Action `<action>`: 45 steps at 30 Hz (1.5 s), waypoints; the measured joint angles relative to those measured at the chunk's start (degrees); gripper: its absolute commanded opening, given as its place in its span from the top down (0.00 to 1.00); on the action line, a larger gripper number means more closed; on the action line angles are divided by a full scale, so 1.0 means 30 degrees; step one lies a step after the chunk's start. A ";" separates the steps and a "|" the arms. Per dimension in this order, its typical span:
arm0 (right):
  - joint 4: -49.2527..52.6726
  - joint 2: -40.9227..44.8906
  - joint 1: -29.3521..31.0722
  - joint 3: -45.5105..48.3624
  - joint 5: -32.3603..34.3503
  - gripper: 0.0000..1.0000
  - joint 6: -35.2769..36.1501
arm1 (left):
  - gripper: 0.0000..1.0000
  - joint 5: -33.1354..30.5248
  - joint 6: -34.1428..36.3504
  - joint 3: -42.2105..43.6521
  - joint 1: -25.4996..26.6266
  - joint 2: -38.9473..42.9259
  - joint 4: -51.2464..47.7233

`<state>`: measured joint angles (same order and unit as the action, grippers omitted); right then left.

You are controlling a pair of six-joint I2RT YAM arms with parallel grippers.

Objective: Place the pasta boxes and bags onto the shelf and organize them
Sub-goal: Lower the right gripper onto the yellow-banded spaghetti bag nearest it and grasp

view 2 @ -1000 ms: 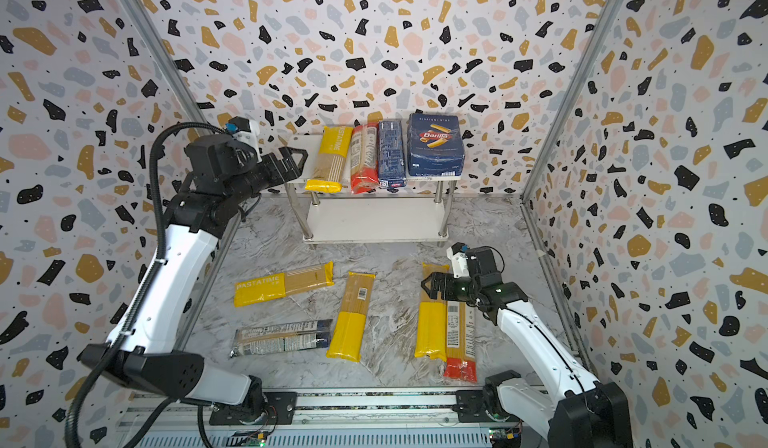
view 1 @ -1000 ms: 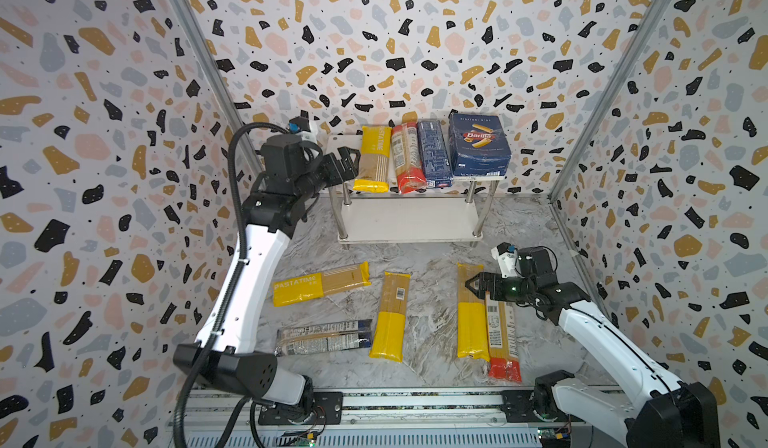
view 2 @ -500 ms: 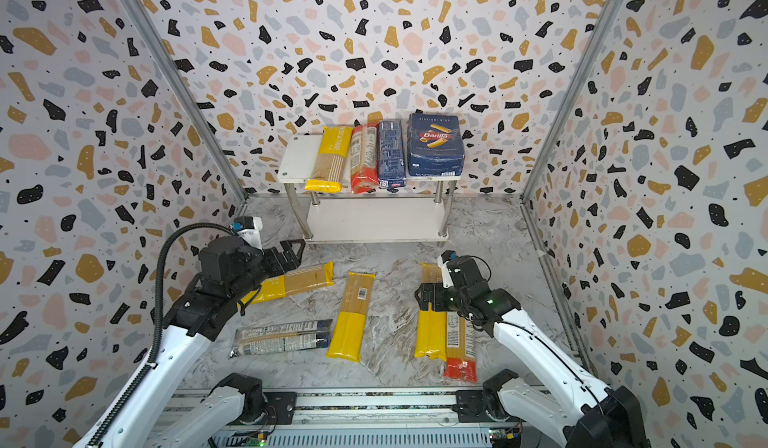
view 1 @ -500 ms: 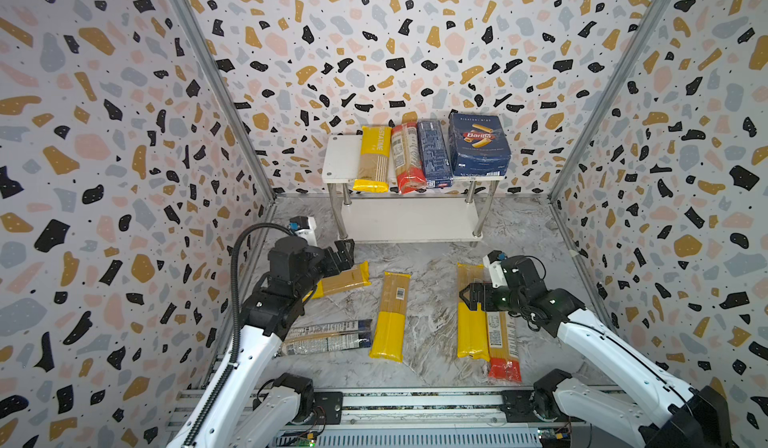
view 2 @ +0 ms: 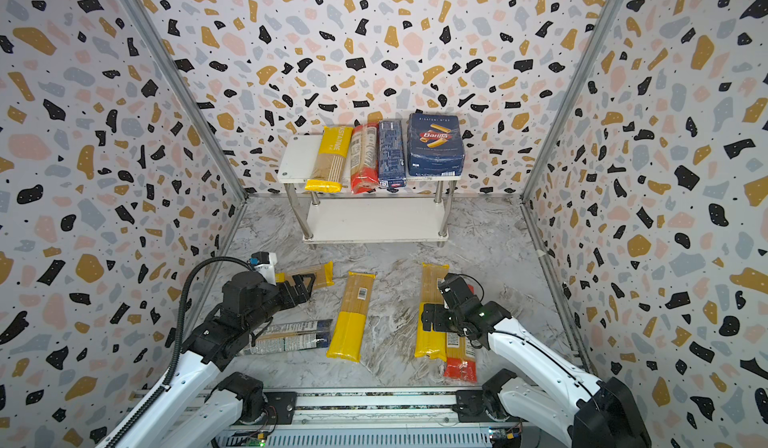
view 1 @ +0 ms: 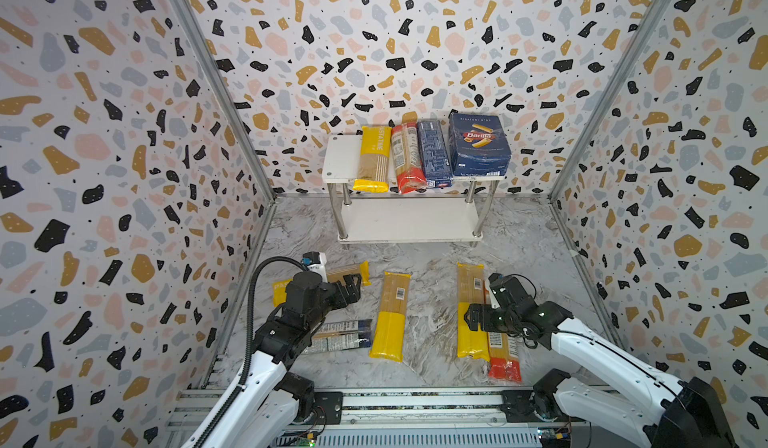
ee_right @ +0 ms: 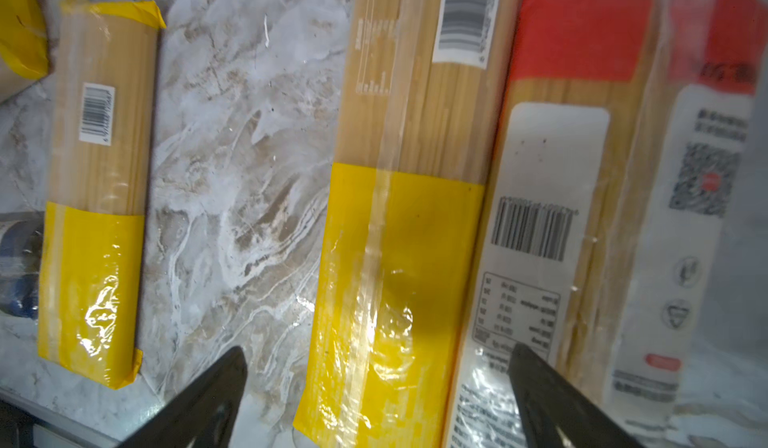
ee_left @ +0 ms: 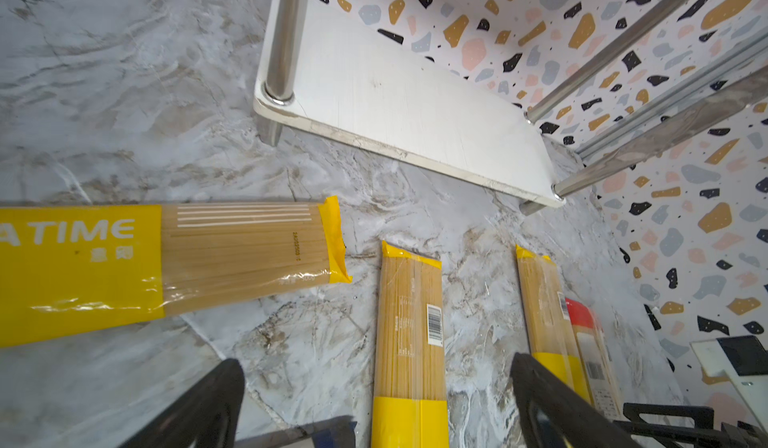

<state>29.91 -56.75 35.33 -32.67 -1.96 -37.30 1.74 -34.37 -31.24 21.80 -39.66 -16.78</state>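
The yellow bag touches the red-ended bag and lies below my right gripper's open fingers, which are wider than it. Next I should lower them around its yellow half (view 1: pixel 473 341) (ee_right: pixel 388 312).
The shelf (view 1: pixel 340 159) holds a yellow bag (view 1: pixel 372 157), a red-ended bag (view 1: pixel 406 157) and both blue pasta boxes, narrow (view 1: pixel 433 153) and wide (view 1: pixel 478 144). On the floor lie a PASTATIME bag (ee_left: pixel 166 259), a blue-ended clear bag (view 1: pixel 345 336), a middle yellow bag (view 1: pixel 390 321), a right yellow bag (ee_right: pixel 395 238) and a red-ended bag (ee_right: pixel 582 176) touching it. My left gripper (view 1: pixel 353 286) (ee_left: pixel 376 367) hangs open and empty beside the PASTATIME bag's end. My right gripper (view 1: pixel 471 317) (ee_right: pixel 378 352) is open, its jaws astride the right yellow bag.
The shelf's lower board (ee_left: pixel 415 105) is bare, with chrome legs (ee_left: pixel 286 30) at its corners. Patterned walls close in on three sides, and a rail (view 1: pixel 415 402) runs along the front. Marble floor (view 1: pixel 432 300) shows between the middle and right bags.
My left arm has come down from the shelf's top board to well above the floor by the PASTATIME bag. My right gripper has moved down and toward the front over the right yellow bag.
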 measured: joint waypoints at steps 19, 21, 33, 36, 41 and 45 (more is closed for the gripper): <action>-0.2229 -0.5741 0.2543 -0.0379 0.1734 0.01 -0.1734 | 0.00 -0.1013 0.0095 0.0758 0.2120 -0.1734 0.1501; -0.2040 -0.6309 0.2790 -0.0787 0.2178 0.01 -0.2011 | 0.00 -0.0925 0.0124 0.0758 0.2149 -0.1661 0.1617; -0.1530 -0.7730 0.3891 -0.1537 0.3963 0.03 -0.3213 | 0.00 -0.0226 0.0240 0.0758 0.2193 -0.1515 0.1756; -0.1399 -0.8437 0.4095 -0.1989 0.4313 0.09 -0.3373 | 0.00 -0.0087 0.0262 0.0736 0.2259 -0.1515 0.1705; -0.1785 -0.9850 0.4342 -0.2958 0.4546 0.28 -0.3548 | 0.00 -0.0036 0.0430 0.0714 0.2288 -0.1326 0.1421; -0.2601 -1.0265 0.4393 -0.3147 0.4758 0.55 -0.3417 | 0.00 -0.0109 0.0627 0.0459 0.2295 -0.1013 0.0889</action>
<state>22.11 -87.55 48.51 -42.11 12.32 -47.55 1.41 -32.49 -29.87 28.69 -42.70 -14.11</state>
